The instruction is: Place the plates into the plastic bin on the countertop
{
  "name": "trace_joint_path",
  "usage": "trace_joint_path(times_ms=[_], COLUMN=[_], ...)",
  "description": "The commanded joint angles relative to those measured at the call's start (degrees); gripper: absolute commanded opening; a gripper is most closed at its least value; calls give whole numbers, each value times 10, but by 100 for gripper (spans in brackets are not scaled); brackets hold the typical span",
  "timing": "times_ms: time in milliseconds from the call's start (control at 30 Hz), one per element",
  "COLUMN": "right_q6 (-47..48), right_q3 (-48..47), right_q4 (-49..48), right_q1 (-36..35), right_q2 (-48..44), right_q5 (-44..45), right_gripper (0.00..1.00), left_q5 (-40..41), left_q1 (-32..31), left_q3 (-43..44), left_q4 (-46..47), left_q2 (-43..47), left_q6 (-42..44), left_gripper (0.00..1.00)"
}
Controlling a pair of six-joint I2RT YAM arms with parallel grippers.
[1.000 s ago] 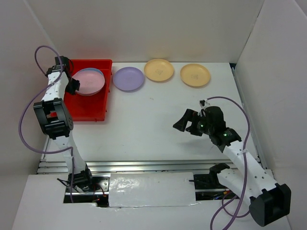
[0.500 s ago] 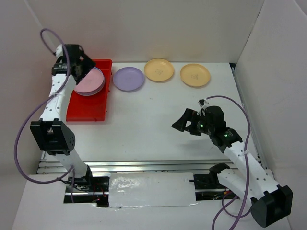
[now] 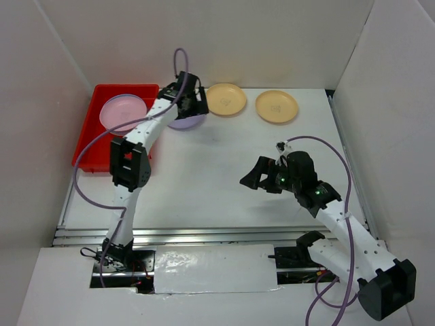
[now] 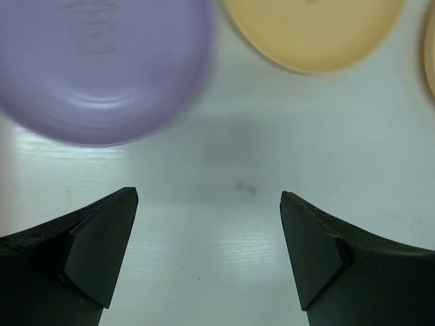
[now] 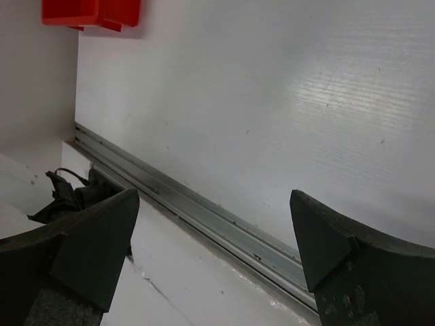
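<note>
Next, my left gripper moves down, open, onto the purple plate's rim (image 3: 204, 118) (image 4: 202, 75) facing the yellow plates and closes, since bare countertop beside it leaves a finger room.
The red plastic bin (image 3: 94, 155) stands at the far left of the white countertop (image 3: 217, 170) and holds a stack with a pink plate (image 3: 122, 113) on top. A purple plate (image 3: 182, 123) lies just right of the bin, and two yellow plates (image 3: 225, 99) (image 3: 276, 106) lie further right along the back. My left gripper (image 3: 193, 103) is open and empty above the purple plate's right side. In the left wrist view the purple plate (image 4: 102, 68) and a yellow plate (image 4: 312, 34) lie beyond my open gripper (image 4: 207, 231). My right gripper (image 3: 253, 178) is open and empty at mid-table.
White walls enclose the table on three sides. A metal rail (image 3: 204, 234) runs along the near edge and also shows in the right wrist view (image 5: 204, 210), as does a corner of the bin (image 5: 92, 12). The right gripper (image 5: 214, 231) points left across the table.
My left arm has swung right from over the bin to the purple plate, leaving the pink plate in the bin. The right gripper has shifted slightly left.
</note>
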State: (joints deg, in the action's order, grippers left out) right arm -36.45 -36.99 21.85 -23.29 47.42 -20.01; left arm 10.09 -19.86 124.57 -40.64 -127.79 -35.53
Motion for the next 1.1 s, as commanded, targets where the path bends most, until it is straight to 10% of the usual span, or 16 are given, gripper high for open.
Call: trace_joint_path(times_ms=[0,500,700,967,1067], right_q6=[23,62,54,54,49], right_q3=[10,31,25,-19,-29], right_q4=[-22,-33,-37,5,18], right_q1=[-5,-18,-32,-62,-81], right_q2=[-8,-17,-15,-43,-57], right_q5=[-17,-52,-52,-17,-2], right_gripper=[100,100,100,100,100], left_q5=[7,-12,-35,-9,9], left_q1=[-26,-11,-4,-10,-5], left_q3=[59,-52,49,-86,-107], left_q4=[32,264,200,273,271], left_q2=[-23,-98,-191,-126,-106], left_q6=[86,237,218,162,144], left_gripper=[99,99,99,49,8])
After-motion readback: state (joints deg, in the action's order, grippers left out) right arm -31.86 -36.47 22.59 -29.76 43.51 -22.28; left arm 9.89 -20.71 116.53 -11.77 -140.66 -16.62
